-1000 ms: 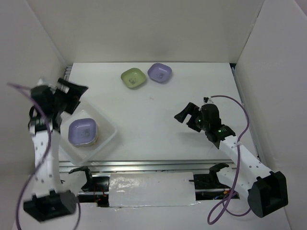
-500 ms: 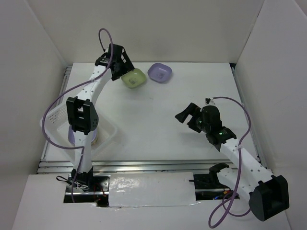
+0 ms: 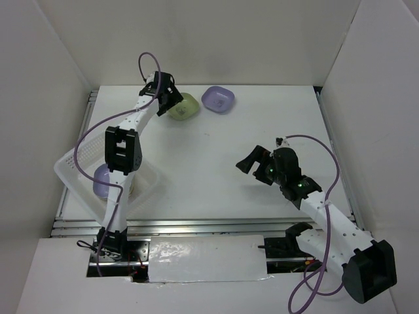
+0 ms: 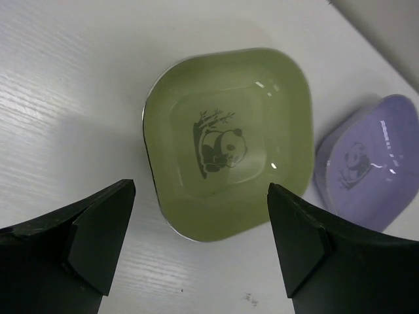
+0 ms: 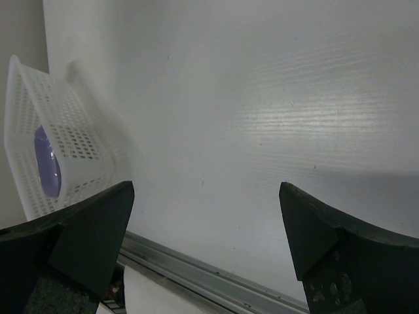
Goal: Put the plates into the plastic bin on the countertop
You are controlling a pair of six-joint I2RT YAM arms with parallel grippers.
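The green plate's rim away from the purple plate lies nearer one finger. I will lower my left gripper, leftward in its wrist view, to straddle it.
A green plate and a purple plate lie side by side at the back of the countertop. My left gripper is open and hovers just over the green plate's left side. In the left wrist view the green plate lies between and beyond the fingertips, with the purple plate to its right; the left gripper holds nothing. The plastic bin stands at the front left with a purple plate on top inside. My right gripper is open and empty over the middle right.
The right wrist view shows the bin at far left with the purple plate visible over its rim, the open right gripper, and the metal rail at the front edge. White walls enclose three sides.
My left arm swung from beside the bin to the back of the table and now sits over the green plate. My right gripper shifted slightly left and down.
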